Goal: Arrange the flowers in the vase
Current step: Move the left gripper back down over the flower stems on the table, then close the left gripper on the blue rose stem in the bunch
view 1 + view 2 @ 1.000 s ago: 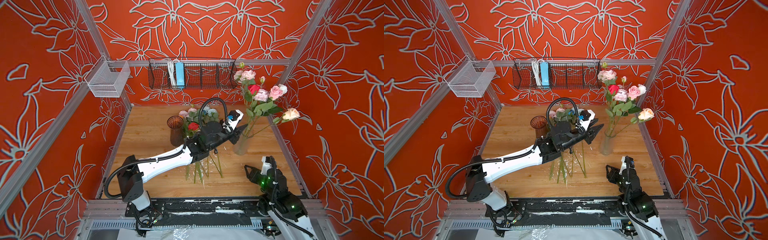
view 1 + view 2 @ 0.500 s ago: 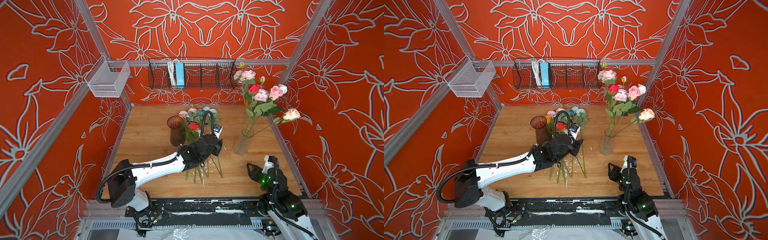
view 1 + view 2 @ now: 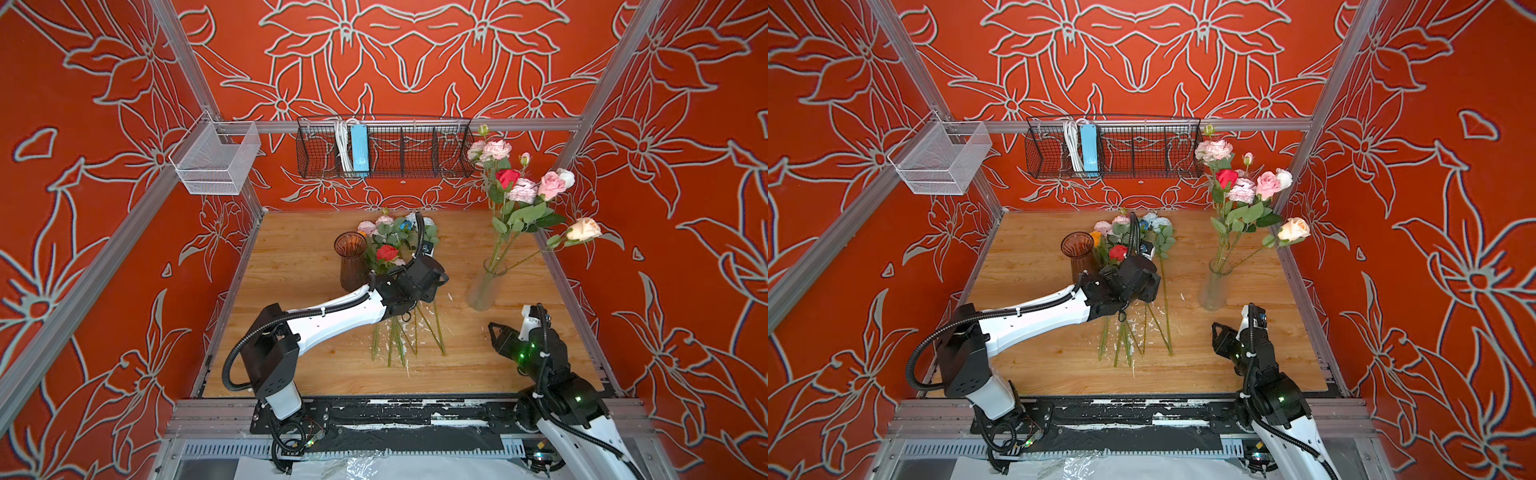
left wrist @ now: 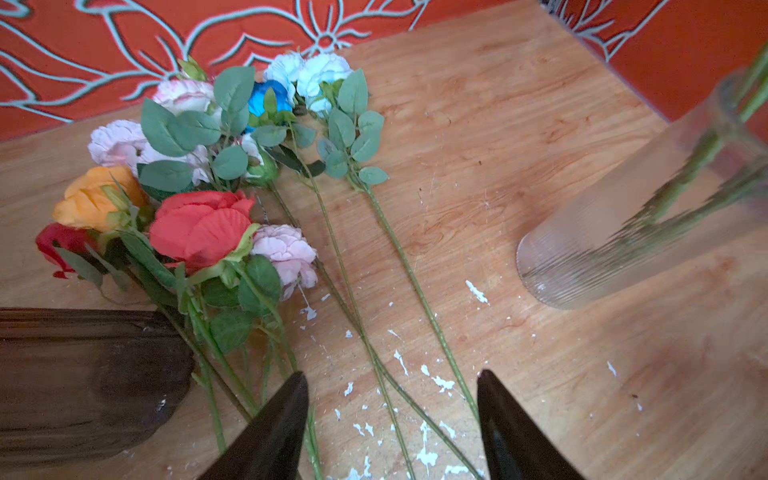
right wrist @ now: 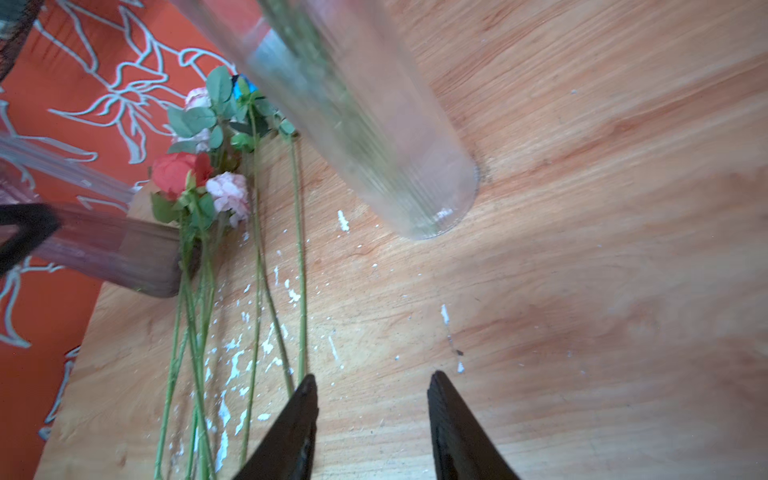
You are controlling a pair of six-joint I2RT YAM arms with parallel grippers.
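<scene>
I will next reach my left gripper out and down onto the blue flower's bare green stem part, clear of the leaves.
Several loose flowers [image 3: 388,249] lie in a bunch on the wooden table [image 3: 299,266], blooms toward the back wall, stems [image 4: 374,357] toward the front. A clear ribbed glass vase [image 3: 482,289] stands at the right with several pink, red and cream flowers [image 3: 521,189] in it. My left gripper [image 4: 392,376] hovers well above the lying stems. It is open, and a few stems run below its fingertips untouched. In the top views its wrist [image 3: 419,276] hides the fingers. My right gripper [image 3: 494,332] sits near the front right, in front of the vase [image 5: 374,145], open and empty.
A brown ribbed vase [image 3: 351,259] stands empty just left of the lying blooms, close to my left wrist. A black wire basket [image 3: 384,151] and a white mesh basket [image 3: 216,160] hang on the walls. White flakes [image 4: 440,382] litter the wood around the stems.
My left arm has pulled back from the clear vase and come down over the lying stems, its jaws opening wider. The right arm has barely shifted.
</scene>
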